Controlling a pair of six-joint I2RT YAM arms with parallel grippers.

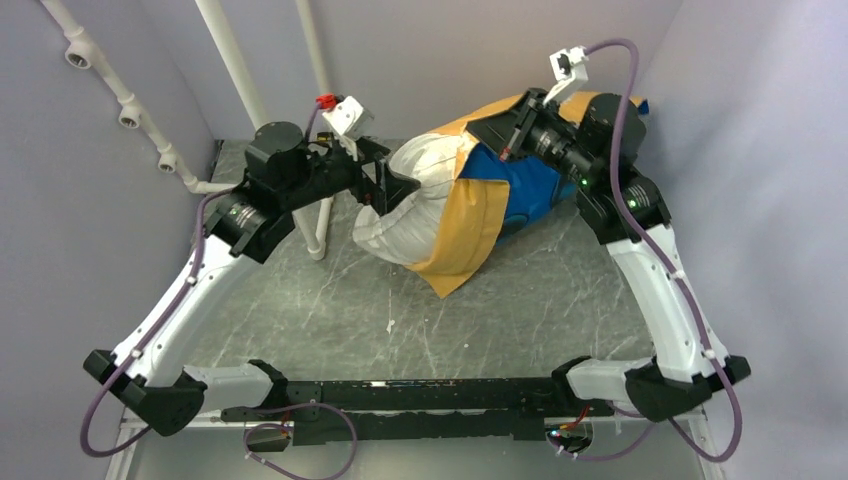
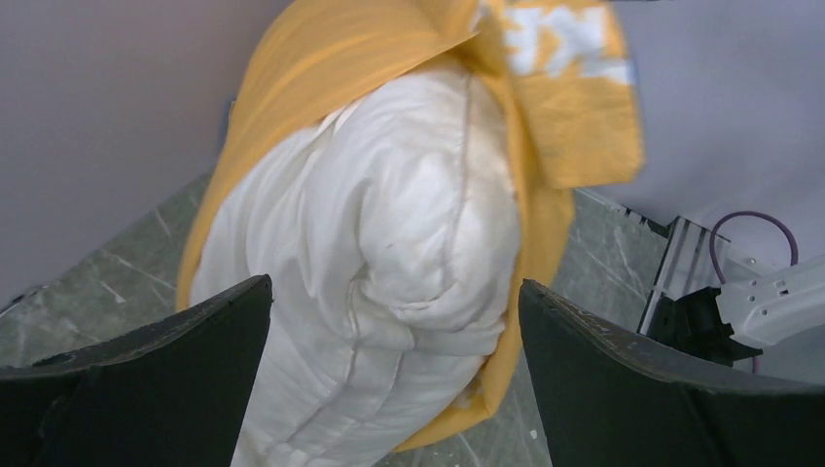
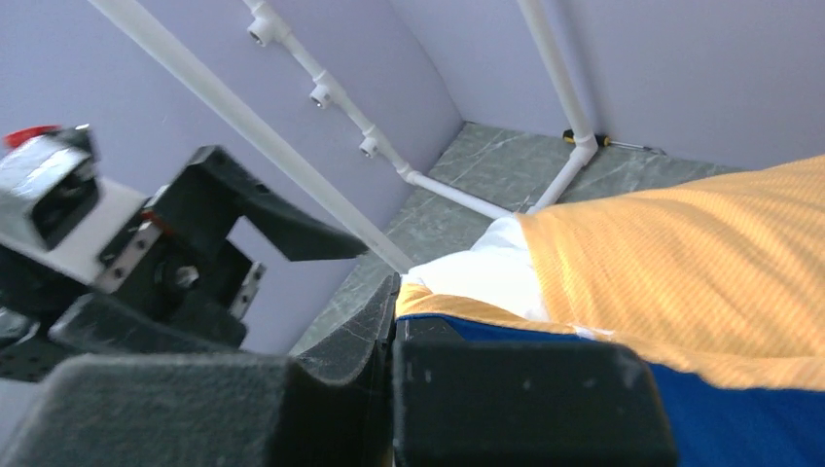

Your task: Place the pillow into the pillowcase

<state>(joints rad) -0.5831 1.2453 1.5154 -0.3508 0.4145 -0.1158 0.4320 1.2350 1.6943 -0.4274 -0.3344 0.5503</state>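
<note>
The white pillow still shows uncovered. My left gripper should next move past the pillow's exposed end, toward my right gripper and onto the case's yellow upper edge (image 2: 461, 39).
The white pillow (image 1: 418, 195) lies at the back of the table, its far part inside the pillowcase (image 1: 478, 225). The case shows yellow-orange around its mouth and blue (image 1: 525, 185) on its outer front side. My left gripper (image 1: 400, 190) is open, its fingers on either side of the pillow's exposed end and apart from it. In the left wrist view that gripper (image 2: 396, 287) frames the crumpled pillow (image 2: 389, 253), with the pillowcase (image 2: 321, 58) wrapped round behind it. My right gripper (image 1: 505, 152) is shut on the case's upper edge; in its wrist view the gripper (image 3: 394, 297) meets the blue and yellow hem of the pillowcase (image 3: 681, 272).
A white pipe frame (image 1: 240, 80) stands at the back left against the wall, with one post (image 1: 320, 225) just behind my left wrist. Lilac walls close in the table (image 1: 450, 310) on three sides. A small screwdriver (image 3: 608, 141) lies at the back wall's foot.
</note>
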